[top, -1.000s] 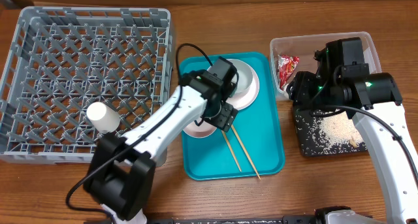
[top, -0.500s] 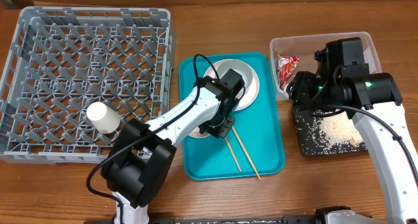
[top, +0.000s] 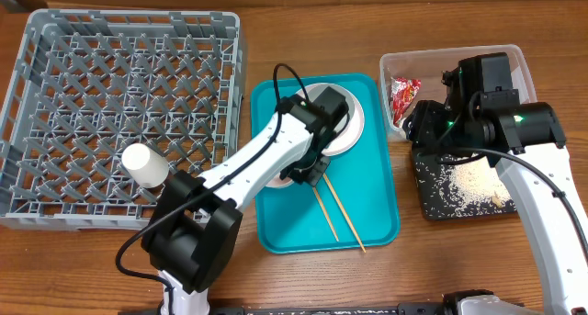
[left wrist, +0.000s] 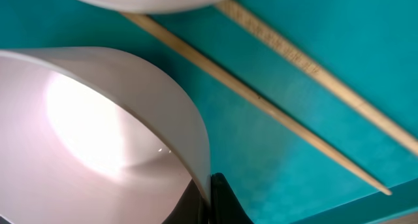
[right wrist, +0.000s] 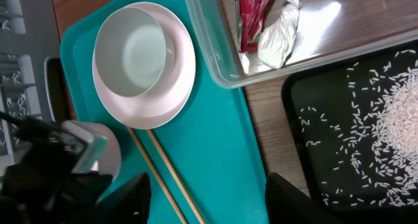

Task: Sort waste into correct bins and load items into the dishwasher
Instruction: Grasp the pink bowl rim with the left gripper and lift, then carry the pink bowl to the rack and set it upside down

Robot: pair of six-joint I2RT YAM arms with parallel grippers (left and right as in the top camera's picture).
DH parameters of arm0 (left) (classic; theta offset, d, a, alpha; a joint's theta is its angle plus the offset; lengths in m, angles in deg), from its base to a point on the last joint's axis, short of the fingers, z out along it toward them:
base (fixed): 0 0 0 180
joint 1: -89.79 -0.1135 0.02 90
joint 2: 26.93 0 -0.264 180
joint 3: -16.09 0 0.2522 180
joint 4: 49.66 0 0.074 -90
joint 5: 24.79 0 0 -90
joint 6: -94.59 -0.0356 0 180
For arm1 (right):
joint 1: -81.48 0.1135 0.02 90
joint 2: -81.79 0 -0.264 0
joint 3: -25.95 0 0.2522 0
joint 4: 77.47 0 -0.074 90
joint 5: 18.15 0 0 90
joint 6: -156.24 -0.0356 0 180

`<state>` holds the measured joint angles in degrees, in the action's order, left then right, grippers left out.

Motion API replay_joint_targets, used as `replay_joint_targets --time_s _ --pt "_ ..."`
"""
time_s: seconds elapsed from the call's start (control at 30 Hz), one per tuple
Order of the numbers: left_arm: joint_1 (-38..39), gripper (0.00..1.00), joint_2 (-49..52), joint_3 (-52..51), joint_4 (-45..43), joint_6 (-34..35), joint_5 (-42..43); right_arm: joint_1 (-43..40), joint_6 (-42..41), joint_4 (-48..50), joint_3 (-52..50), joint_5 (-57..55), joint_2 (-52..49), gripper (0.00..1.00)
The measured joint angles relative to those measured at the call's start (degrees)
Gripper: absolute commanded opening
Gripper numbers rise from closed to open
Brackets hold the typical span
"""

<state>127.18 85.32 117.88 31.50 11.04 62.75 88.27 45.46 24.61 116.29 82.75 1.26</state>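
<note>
The rack's empty far part (top: 165, 70) lies outward and to my left gripper's left in the overhead view. My gripper should next lift toward it and lower the bowl there.
My left gripper (left wrist: 210, 190) is shut on the rim of the pinkish-white bowl (left wrist: 98, 132), one finger inside and one outside. That bowl (top: 278, 179) sits on the teal tray (top: 367, 214), mostly hidden under my left arm. Behind it the pale grey-green bowl (right wrist: 130, 51) rests on the white plate (right wrist: 163, 100). A small white cup (top: 145, 165) lies in the grey dishwasher rack (top: 119, 67). The red wrapper (right wrist: 251, 12) with white paper (right wrist: 277, 31) lies in the clear tub (top: 514, 62). Rice (right wrist: 398, 106) covers the black tray (top: 441, 205). My right gripper (right wrist: 212, 201) hangs open over the teal tray's right edge.
Two wooden chopsticks (top: 335, 209) lie slanted on the teal tray just right of the held bowl, close to the left fingers. The tub and black tray stand side by side at the right. Bare wooden table (top: 276, 39) shows between rack, tray and bins.
My left gripper has dropped onto the pinkish-white bowl's rim and closed on it. The right arm has stayed still.
</note>
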Motion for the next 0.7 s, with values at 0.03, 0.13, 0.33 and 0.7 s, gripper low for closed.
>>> replay_joint_targets --time_s 0.03,0.13,0.33,0.7 --pt "-0.04 0.04 -0.46 1.49 0.70 -0.02 0.00 0.00 0.00 -0.02 0.00 0.02 0.00 0.58" --pt "-0.72 0.04 -2.54 5.90 2.08 -0.35 0.02 0.00 0.02 -0.33 0.00 -0.20 0.00 0.58" --pt "-6.01 0.04 -8.52 12.94 2.34 -3.28 0.09 -0.02 0.00 -0.42 0.00 -0.46 0.00 0.58" --pt "-25.75 0.04 -10.12 18.45 -2.51 -12.96 9.22 0.00 0.02 -0.42 0.00 -0.66 0.00 0.59"
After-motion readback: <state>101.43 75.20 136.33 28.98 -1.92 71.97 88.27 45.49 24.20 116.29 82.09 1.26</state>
